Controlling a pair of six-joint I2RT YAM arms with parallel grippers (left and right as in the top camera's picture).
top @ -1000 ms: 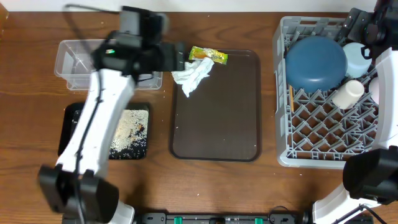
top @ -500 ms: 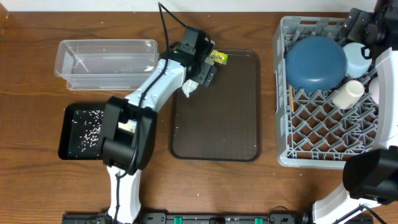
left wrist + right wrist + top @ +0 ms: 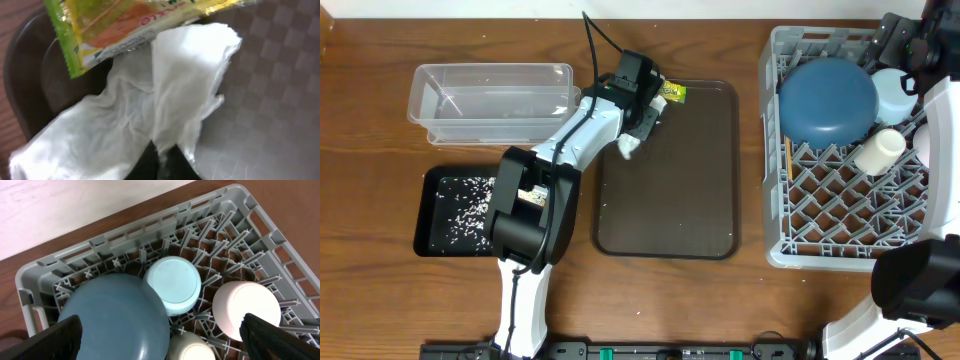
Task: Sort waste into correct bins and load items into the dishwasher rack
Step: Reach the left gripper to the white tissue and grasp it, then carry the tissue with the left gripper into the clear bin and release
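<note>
My left gripper will lift the fold of the napkin, shift to the left in the overhead view and release it inside the clear tub (image 3: 490, 100), since the tub's bottom lies bare.
The crumpled white napkin (image 3: 165, 100) lies at the far-left corner of the brown serving tray (image 3: 670, 200), and my left gripper (image 3: 160, 162) is shut on a fold of it. Just beyond it lies the yellow-green wrapper (image 3: 125, 25), with one edge over the napkin. Overhead, the left gripper (image 3: 645, 112) covers most of the napkin (image 3: 628, 148). White crumbs lie in the black tray (image 3: 432, 235). The clear tub (image 3: 490, 100) holds nothing that I can see. My right gripper (image 3: 160, 330) hangs open above the grey rack (image 3: 820, 250), over the dark-blue dish (image 3: 115, 320), light-blue bowl (image 3: 172, 285), pink bowl (image 3: 245, 310) and cream cup (image 3: 190, 347).
Chopsticks (image 3: 787, 160) lie along the rack's left side. The clear tub and the black tray sit left of the brown serving tray, the tub at the back. The left arm stretches from the table's front edge across the gap between them.
The left arm swung from over the clear tub to the napkin on the brown tray, and its jaws closed on the napkin. The right arm has not moved.
</note>
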